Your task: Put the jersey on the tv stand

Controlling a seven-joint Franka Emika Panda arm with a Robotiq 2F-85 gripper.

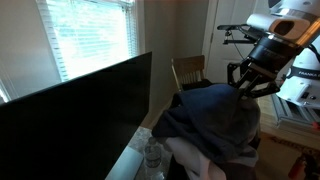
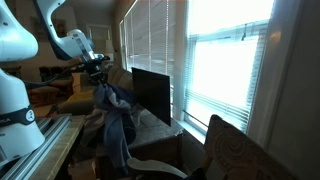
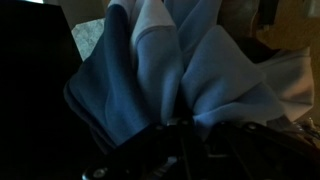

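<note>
The jersey's folds drape beside the TV, so the robot should next lower the jersey in its gripper by the end of the stand and open the gripper.
The blue-grey jersey (image 1: 210, 118) hangs in folds from my gripper (image 1: 250, 84), which is shut on its top. In an exterior view it dangles from the gripper (image 2: 97, 72) as a long drape (image 2: 115, 120) beside the black TV. In the wrist view the fabric (image 3: 150, 70) fills the frame, bunched into the jaws (image 3: 185, 125). The pale tv stand (image 1: 128, 160) shows as a strip under the TV, to the left of the jersey; it also shows in an exterior view (image 2: 160, 128).
A large black TV (image 1: 75, 115) stands on the stand before a blinded window (image 1: 90, 30). A wooden slat-back chair (image 1: 190, 70) is behind the jersey. A plastic bottle (image 1: 152, 155) sits by the stand's end. Another chair back (image 2: 240, 150) is close to the camera.
</note>
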